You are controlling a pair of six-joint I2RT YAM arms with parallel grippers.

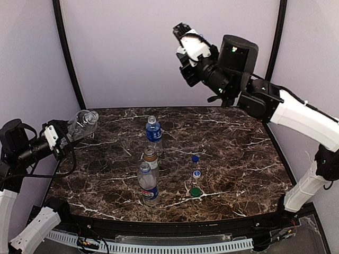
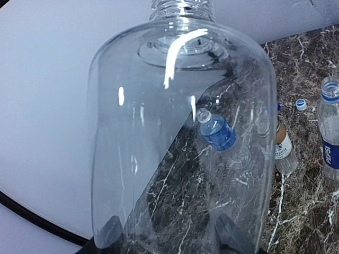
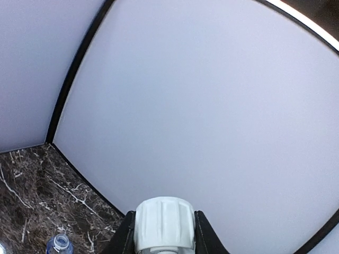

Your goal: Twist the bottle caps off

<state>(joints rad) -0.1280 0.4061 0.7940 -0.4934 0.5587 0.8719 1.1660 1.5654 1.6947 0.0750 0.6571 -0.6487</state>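
Note:
The robot's right gripper will tilt downward next and lower onto the open spot beyond the blue cap (image 1: 195, 158), in line with the loose caps.
My left gripper (image 1: 68, 133) is shut on the plain clear bottle (image 1: 80, 123) and holds it tilted above the table's left edge. In the left wrist view this bottle (image 2: 159, 106) fills the frame between my fingers (image 2: 112, 233), its threaded neck bare. My right gripper (image 1: 183, 32) is raised high near the back wall. It is shut on the white cap (image 3: 164, 222). A blue-label bottle (image 1: 153, 132), the brown bottle (image 1: 151, 159) and the logo bottle (image 1: 148, 184) stand in a row. The blue cap (image 1: 195, 158), blue-and-white cap (image 1: 196, 173) and green cap (image 1: 195, 192) lie to their right.
The dark marble table (image 1: 238, 143) has pale walls behind it and at both sides. A black frame bar (image 3: 74, 74) runs up the back corner. The standing bottles show in the left wrist view (image 2: 331, 127), with a cap (image 2: 301, 104) behind them.

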